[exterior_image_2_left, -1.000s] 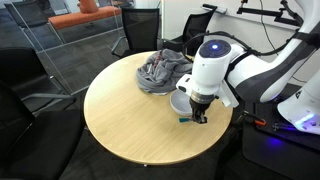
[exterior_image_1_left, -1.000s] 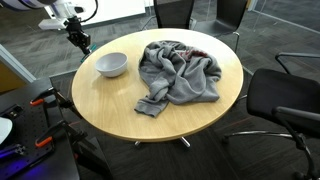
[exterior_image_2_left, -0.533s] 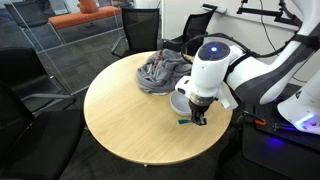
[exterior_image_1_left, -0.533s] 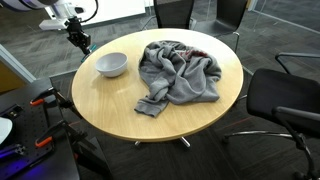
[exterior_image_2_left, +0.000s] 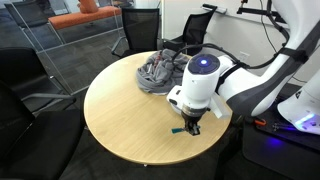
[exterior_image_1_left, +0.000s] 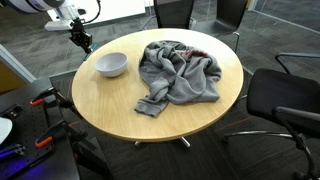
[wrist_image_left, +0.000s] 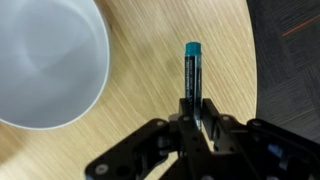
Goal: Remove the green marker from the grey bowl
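Note:
I should lower my gripper toward the bare wood beside the grey bowl next and let go of the marker's body, because that clear patch of table is below it.
The green marker [wrist_image_left: 193, 68] is a dark barrel with a teal cap. In the wrist view it sticks out from my gripper [wrist_image_left: 195, 108], which is shut on its lower end. The marker is outside the grey bowl [wrist_image_left: 40, 60], over bare wood close to the table's edge. The bowl is white-grey and empty, and lies just left of the marker in the wrist view. In an exterior view the gripper [exterior_image_2_left: 190, 124] is low over the table with the marker [exterior_image_2_left: 178, 131] at its tip. In an exterior view the gripper [exterior_image_1_left: 80, 42] is beside the bowl [exterior_image_1_left: 111, 65].
A crumpled grey cloth [exterior_image_1_left: 180, 72] covers the middle of the round wooden table [exterior_image_1_left: 110, 105] and also shows in an exterior view [exterior_image_2_left: 160, 72]. Office chairs [exterior_image_1_left: 285, 100] stand around the table. The table edge [wrist_image_left: 250, 60] is right beside the marker.
The gripper has moved a little lower and away from the bowl with the marker in it, toward the table's edge.

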{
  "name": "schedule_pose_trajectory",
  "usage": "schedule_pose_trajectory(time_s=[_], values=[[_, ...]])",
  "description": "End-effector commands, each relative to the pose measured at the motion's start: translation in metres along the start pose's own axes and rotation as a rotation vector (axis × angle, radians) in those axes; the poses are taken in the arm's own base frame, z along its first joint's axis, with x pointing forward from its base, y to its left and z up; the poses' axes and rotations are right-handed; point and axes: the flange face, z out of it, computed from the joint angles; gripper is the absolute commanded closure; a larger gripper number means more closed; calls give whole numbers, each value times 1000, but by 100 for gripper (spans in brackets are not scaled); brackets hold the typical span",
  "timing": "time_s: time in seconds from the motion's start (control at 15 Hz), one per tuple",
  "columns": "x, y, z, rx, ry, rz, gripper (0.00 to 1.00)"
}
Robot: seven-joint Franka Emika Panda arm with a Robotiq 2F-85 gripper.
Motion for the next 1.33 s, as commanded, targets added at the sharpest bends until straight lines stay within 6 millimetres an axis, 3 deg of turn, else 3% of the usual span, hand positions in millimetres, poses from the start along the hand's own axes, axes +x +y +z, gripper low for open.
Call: schedule_pose_trajectory(time_s=[0.0,0.47,1.0,1.07,1.13,1.27], values=[[21,3,15,-7,-29,-22,96],[41,11,43,7,-56,-9,96],[48,19,54,7,-65,8,96],[49,19,54,7,-66,9,89],[50,19,54,8,-67,10,58],[50,19,54,9,-68,11,55]])
